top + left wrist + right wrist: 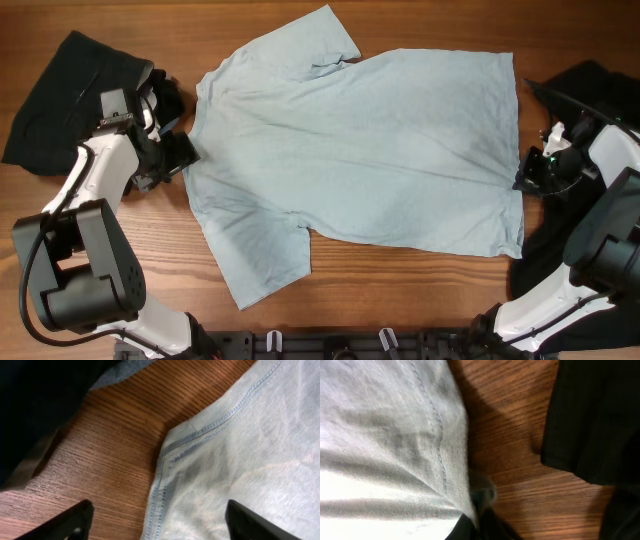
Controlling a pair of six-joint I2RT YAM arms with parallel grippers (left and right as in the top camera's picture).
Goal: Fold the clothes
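I should next move my left gripper down onto the stitched collar edge (191, 172) (154, 512) and slightly to the right in the overhead view, as the edge lies between its open fingers.
The pale sky-blue T-shirt (370, 150) lies spread flat on the wooden table, neck end to the left and hem to the right. My left gripper (183, 152) is open at the shirt's left edge. In the left wrist view its fingers (157, 510) straddle the stitched edge (165, 460), low over the fabric. My right gripper (520, 182) is at the hem on the right. In the right wrist view it (475, 530) is shut on the shirt's hem edge (395, 435), which is lifted slightly there.
A black garment (60, 100) lies at the far left behind my left arm, and its grey lining shows in the left wrist view (115, 372). More black fabric (590, 85) lies at the right edge, close to the hem (595, 415). Bare wood (400, 290) lies in front of the shirt.
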